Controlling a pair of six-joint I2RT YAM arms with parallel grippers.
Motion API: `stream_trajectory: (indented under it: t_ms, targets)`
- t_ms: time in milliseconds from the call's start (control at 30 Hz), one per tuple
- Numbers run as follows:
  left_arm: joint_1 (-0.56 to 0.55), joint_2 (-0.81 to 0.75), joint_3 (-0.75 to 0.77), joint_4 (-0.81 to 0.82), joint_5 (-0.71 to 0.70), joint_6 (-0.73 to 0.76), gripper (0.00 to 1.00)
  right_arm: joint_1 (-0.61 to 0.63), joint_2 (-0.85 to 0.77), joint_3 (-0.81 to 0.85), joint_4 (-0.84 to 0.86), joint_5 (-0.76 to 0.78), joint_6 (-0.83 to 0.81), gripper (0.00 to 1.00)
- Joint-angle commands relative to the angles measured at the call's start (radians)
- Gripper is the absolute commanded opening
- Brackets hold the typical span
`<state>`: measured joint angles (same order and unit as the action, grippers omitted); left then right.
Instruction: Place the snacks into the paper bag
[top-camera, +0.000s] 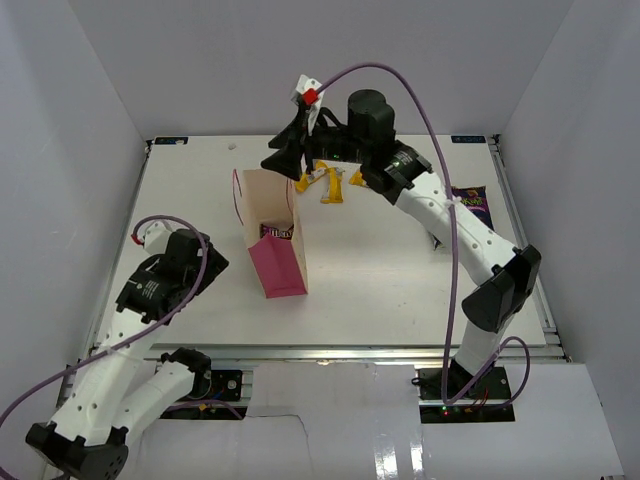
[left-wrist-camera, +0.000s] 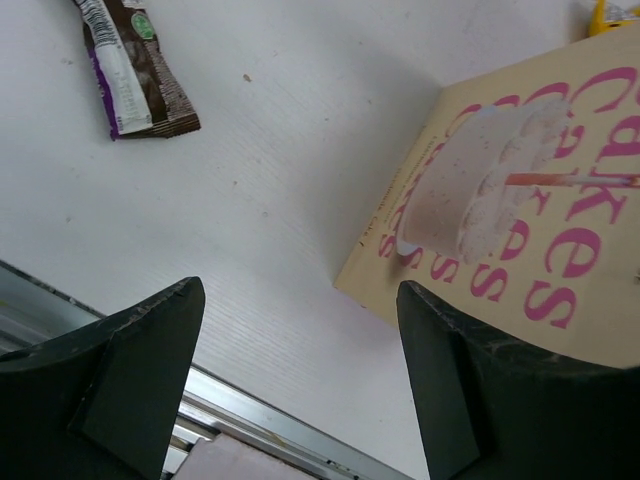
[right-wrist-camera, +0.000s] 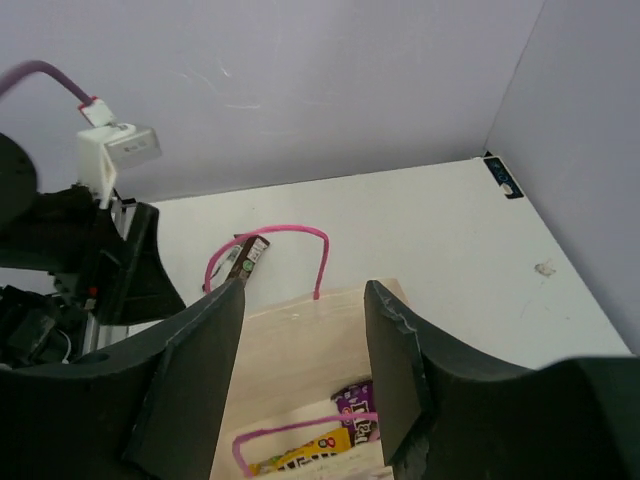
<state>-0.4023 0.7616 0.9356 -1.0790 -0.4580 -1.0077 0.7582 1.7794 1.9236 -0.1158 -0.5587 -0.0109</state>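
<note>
The left gripper moves away from the paper bag and down onto the dark-brown bar's nearer end next, since that snack is still outside the bag.
The pink paper bag stands upright at the table's middle, its cream inside open upward. My right gripper hovers right above its mouth, open and empty. Inside the bag lie a yellow bar and a purple-brown wrapper. Yellow bars lie on the table behind the bag, partly under the right arm. The purple-blue chip bag lies at the far right. A dark-brown bar lies on the table left of the bag; it also shows in the right wrist view. My left gripper is open and empty, low beside the bag's printed side.
White walls close in the table on three sides. A metal rail runs along the near edge by the left gripper. The right arm's purple cable arcs over the table's right half.
</note>
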Motion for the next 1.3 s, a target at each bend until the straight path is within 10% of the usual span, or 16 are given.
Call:
stream_trajectory:
  t_ms: [0, 267, 533, 667, 1267]
  targets:
    - [0.034, 0.089, -0.006, -0.035, -0.051, -0.042, 0.88, -0.08, -0.086, 0.057, -0.001, -0.144, -0.087, 0.58]
    - [0.552, 0.477, -0.002, 0.143, 0.144, 0.159, 0.9, -0.384, -0.238, -0.334, -0.152, -0.32, -0.269, 0.71]
    - [0.645, 0.79, 0.094, 0.289, 0.208, 0.307, 0.89, -0.551, -0.431, -0.741, -0.186, -0.302, -0.388, 0.74]
    - [0.655, 0.887, 0.098, 0.298, 0.235, 0.319, 0.6, -0.6, -0.471, -0.821, -0.183, -0.305, -0.396, 0.74]
    - [0.582, 0.391, 0.233, 0.428, 0.542, 0.385, 0.17, -0.692, -0.416, -0.773, -0.185, -0.349, -0.388, 0.74]
